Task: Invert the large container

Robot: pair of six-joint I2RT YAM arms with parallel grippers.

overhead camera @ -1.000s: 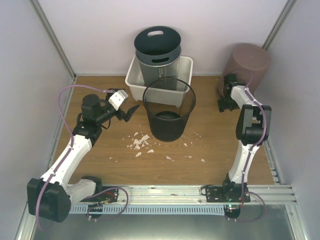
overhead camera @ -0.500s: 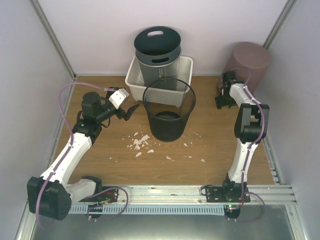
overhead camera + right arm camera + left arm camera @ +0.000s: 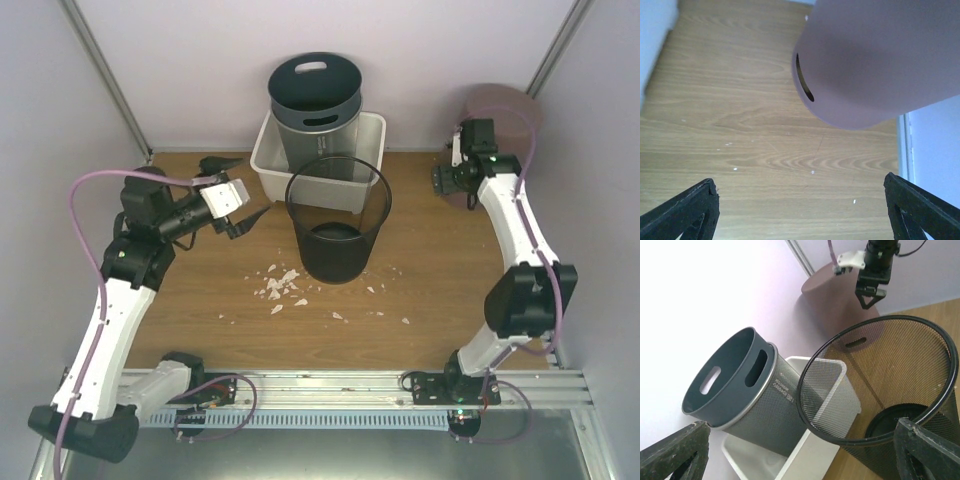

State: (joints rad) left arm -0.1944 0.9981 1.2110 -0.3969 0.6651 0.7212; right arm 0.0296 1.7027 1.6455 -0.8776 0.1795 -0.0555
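Observation:
I need to move my left gripper to the right in the top view next and turn it downward onto the black bin's near rim, because the white tub (image 3: 268,160) crowds the far side of the black bin.
A black mesh bin (image 3: 338,220) stands upright at the table's centre; the left wrist view shows its rim close up (image 3: 890,390). A mauve bin (image 3: 505,115) stands upside down in the back right corner; it also shows in the right wrist view (image 3: 880,60). A grey mesh bin (image 3: 315,100) stands upright in a white tub (image 3: 268,160). My left gripper (image 3: 238,190) is open and empty, left of the black bin. My right gripper (image 3: 455,188) is open and empty, above the table just in front of the mauve bin.
White crumbs (image 3: 280,285) lie on the wooden table in front of the black bin. White walls close in the back and both sides. The grey bin (image 3: 750,390) and white tub (image 3: 810,455) sit directly behind the black bin.
My left arm has drawn back to the left and risen, and its jaws still stand wide open. My right arm has drawn its elbow up and lifted its gripper higher beside the mauve bin.

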